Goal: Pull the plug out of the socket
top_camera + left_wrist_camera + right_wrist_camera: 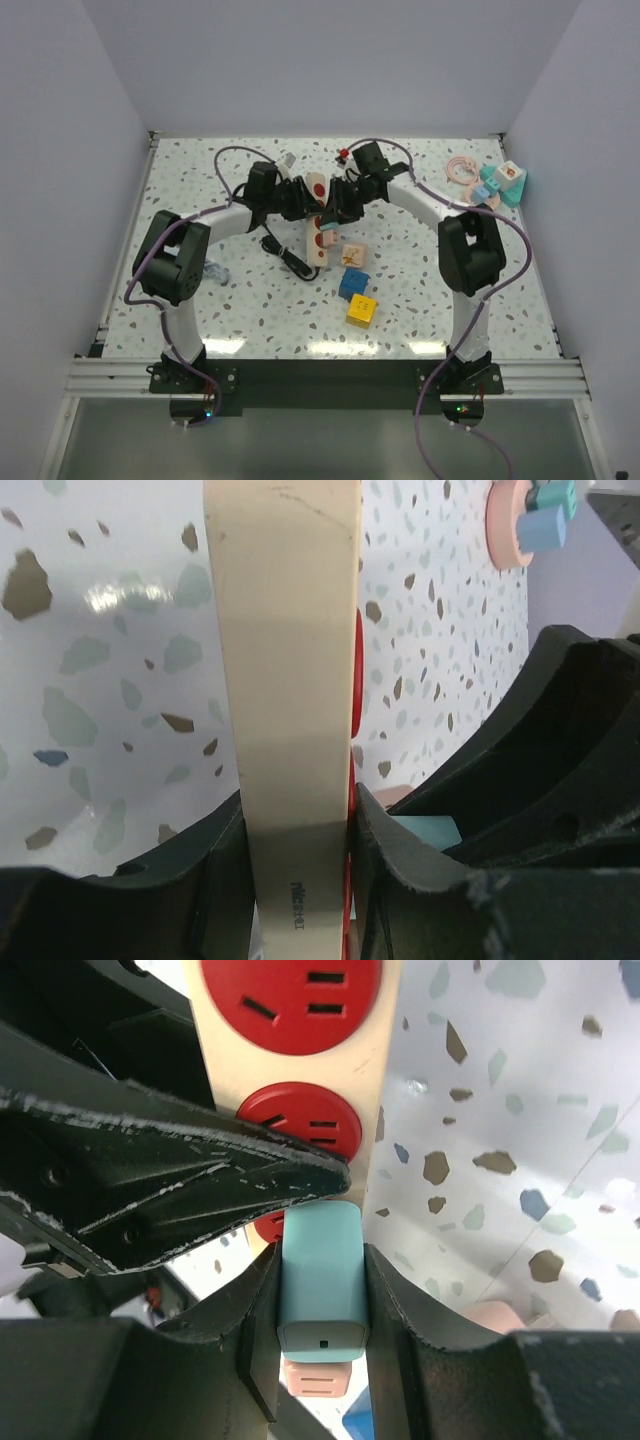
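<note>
I will next pull up and away with my right gripper, then lower and release the plug on the tabletop by the pink cube point(377, 259) point(565, 1298), as my left gripper holds the power strip.
The socket point(317, 238) is a cream power strip with red outlet faces, held up above mid-table. My left gripper point(297, 850) is shut on its narrow cream body point(290, 680), one finger on each side. A light teal plug block point(322, 1250) stands against the strip's lower red outlet point(375, 1070); whether its pins are still in is hidden. My right gripper point(320, 1305) is shut on this plug, pads flat on both of its sides. From above, both grippers meet over the strip, left point(298, 200) and right point(338, 208). A thin black cord point(285, 255) trails off the strip to the left.
Pink point(352, 255), blue point(352, 283) and yellow point(362, 310) toy cubes lie just right of the strip. More toys point(500, 183) and a pink ring point(462, 170) sit at the back right. A small grey object point(215, 272) lies near the left arm.
</note>
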